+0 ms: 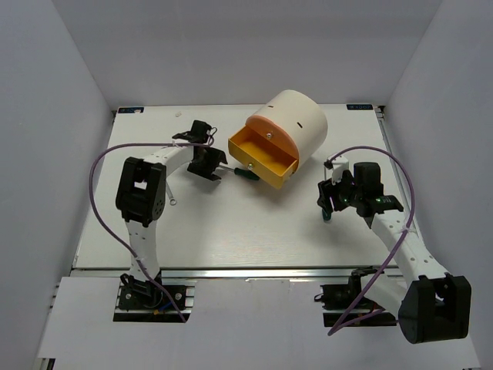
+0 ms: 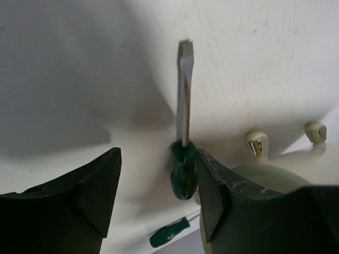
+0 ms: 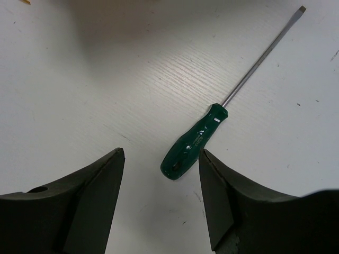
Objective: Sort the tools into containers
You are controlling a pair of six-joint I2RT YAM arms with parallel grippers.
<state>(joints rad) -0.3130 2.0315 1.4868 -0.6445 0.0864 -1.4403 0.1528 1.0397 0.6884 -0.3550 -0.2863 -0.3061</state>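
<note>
The screwdriver's thin metal shaft (image 1: 226, 167) (image 2: 186, 109) lies nearer one finger of my left gripper. My left gripper needs to move toward the orange drawer and go down onto the shaft.
The cream drum cabinet (image 1: 296, 123) lies at the back centre, its orange drawer (image 1: 263, 158) pulled out towards the front left. My left gripper (image 1: 209, 166) is open beside that drawer. In the left wrist view a green-handled screwdriver (image 2: 183, 172) sits between the open fingers of my left gripper (image 2: 158, 159), close to the right finger, shaft pointing away. A second screwdriver (image 2: 169, 233) lies below it. My right gripper (image 1: 330, 202) is open over another green-handled screwdriver (image 3: 193, 145) lying flat on the table, handle between the fingertips of my right gripper (image 3: 161, 156).
A green screwdriver (image 1: 246, 173) lies just in front of the orange drawer. A small silver piece (image 1: 171, 202), perhaps the wrench, lies by the left arm. A pink drawer front (image 1: 266, 123) sits above the orange one. Two metal knobs (image 2: 257, 144) show beside the left gripper.
</note>
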